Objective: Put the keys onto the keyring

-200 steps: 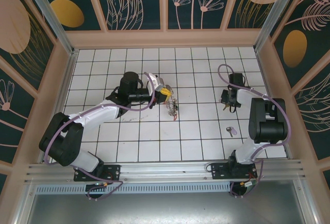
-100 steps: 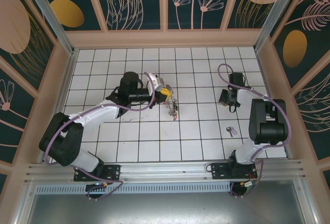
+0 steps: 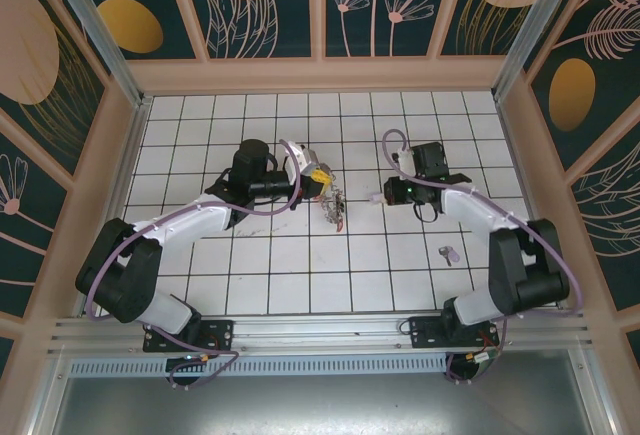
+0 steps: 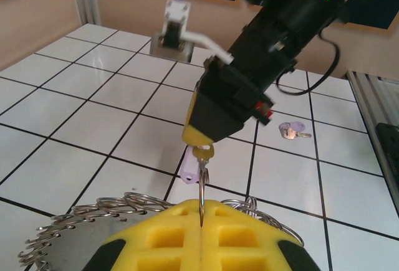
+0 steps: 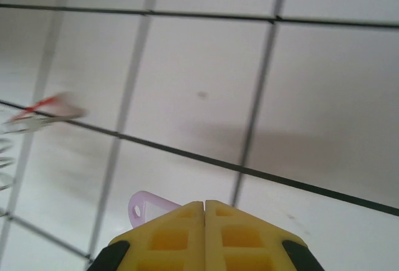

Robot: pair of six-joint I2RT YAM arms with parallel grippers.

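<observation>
The bare tile (image 3: 372, 223) below my right gripper is clear of the hanging rings. I should lower it, draw it back to the tile and release the small key there.
My left gripper (image 3: 322, 183) (image 4: 201, 207) is shut on the keyring (image 4: 201, 187), a thin grey ring seen edge-on between its yellow fingers. The keyring (image 3: 335, 205) hangs over the floor with keys, one of them red-headed, and smaller coiled rings (image 4: 81, 221). My right gripper (image 3: 388, 196) (image 5: 204, 204) is shut on a small key (image 4: 202, 154) with a pale purple tag (image 5: 146, 205) (image 4: 190, 166). In the top view it is about one tile to the right of the keyring. In the left wrist view the key lines up just above the ring's top edge. Another key (image 3: 447, 253) (image 4: 292, 131) with a pale purple head lies on the floor.
The white tiled floor (image 3: 270, 265) is boxed in by wooden walls (image 3: 320, 75) and metal posts. The loose purple-headed key lies near the right arm's base. A purple cable (image 3: 395, 145) loops off the right wrist.
The right arm has swung left from the right side of the floor towards the left gripper and keyring. The left arm and keyring have stayed put.
</observation>
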